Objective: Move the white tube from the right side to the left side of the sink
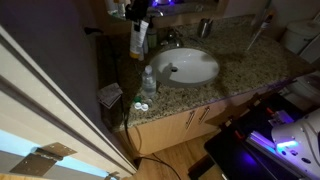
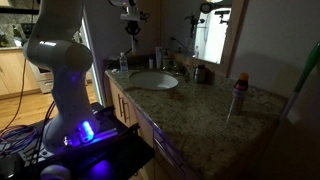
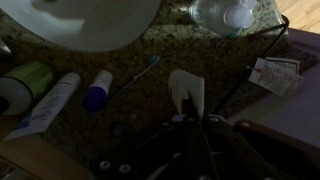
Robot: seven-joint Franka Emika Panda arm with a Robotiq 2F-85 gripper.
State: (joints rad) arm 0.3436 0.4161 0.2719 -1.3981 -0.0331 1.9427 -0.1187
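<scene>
My gripper lowers and shifts toward the bare granite between the toothbrush and the cord next, because the tube (image 1: 138, 40) still hangs well above the counter.
My gripper (image 1: 139, 14) is shut on the white tube (image 1: 138, 40) and holds it hanging upright above the counter beside the sink (image 1: 195, 65), near the faucet. The tube shows an orange marking near its lower end. In the wrist view the tube's flat white end (image 3: 185, 92) sticks out from between my closed fingers (image 3: 187, 118), above the speckled granite, with the white basin (image 3: 90, 25) at the top edge. In an exterior view the gripper (image 2: 131, 18) hangs high over the far end of the sink (image 2: 153, 80).
A clear water bottle (image 1: 148, 80) (image 3: 222, 15) stands by the counter's front edge. Another white tube (image 3: 50, 100), a blue-capped item (image 3: 98, 90), a toothbrush (image 3: 135, 78) and a green object (image 3: 25, 80) lie below. A dark bottle (image 2: 160, 55) stands near the faucet.
</scene>
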